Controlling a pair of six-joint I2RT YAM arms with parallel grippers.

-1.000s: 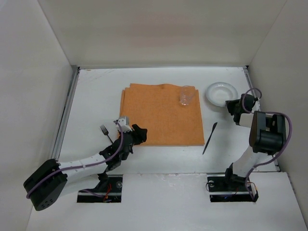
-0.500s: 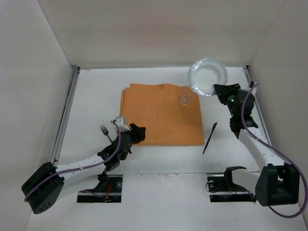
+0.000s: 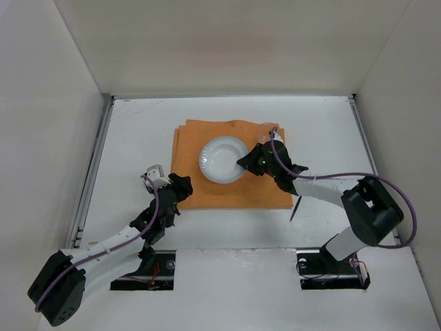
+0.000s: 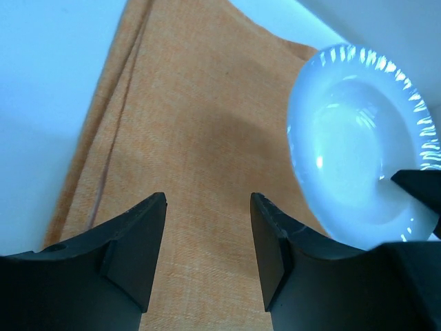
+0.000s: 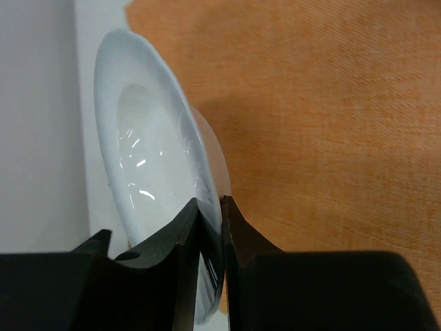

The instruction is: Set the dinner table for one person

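The robot's right gripper is holding the plate raised and tilted over its shadow, with the placemat's middle below. It will next lower the plate onto that placemat and let go of the plate's rim.
A white plate (image 3: 222, 159) is over the middle of the orange placemat (image 3: 193, 138) on the white dinner table (image 3: 134, 131). My right gripper (image 3: 247, 163) is shut on the plate's right rim. In the right wrist view the fingers (image 5: 238, 234) pinch the rim of the tilted plate (image 5: 141, 158) above the placemat (image 5: 331, 117). I cannot tell whether the plate touches the cloth. My left gripper (image 3: 180, 185) stands open at the placemat's near left corner. In its wrist view, the left gripper (image 4: 207, 238) has only the cloth (image 4: 186, 138) between its fingers, with the plate (image 4: 355, 145) to the right.
A clear glass (image 3: 269, 129) stands at the placemat's back right corner, partly behind the right arm. A black knife (image 3: 295, 209) lies on the table right of the placemat, its far end under the arm. Metal rails (image 3: 93, 165) run along the table's sides.
My right arm has carried the plate from the table's back right, up and across, to over the placemat's middle. The left gripper has drawn back slightly toward the near left.
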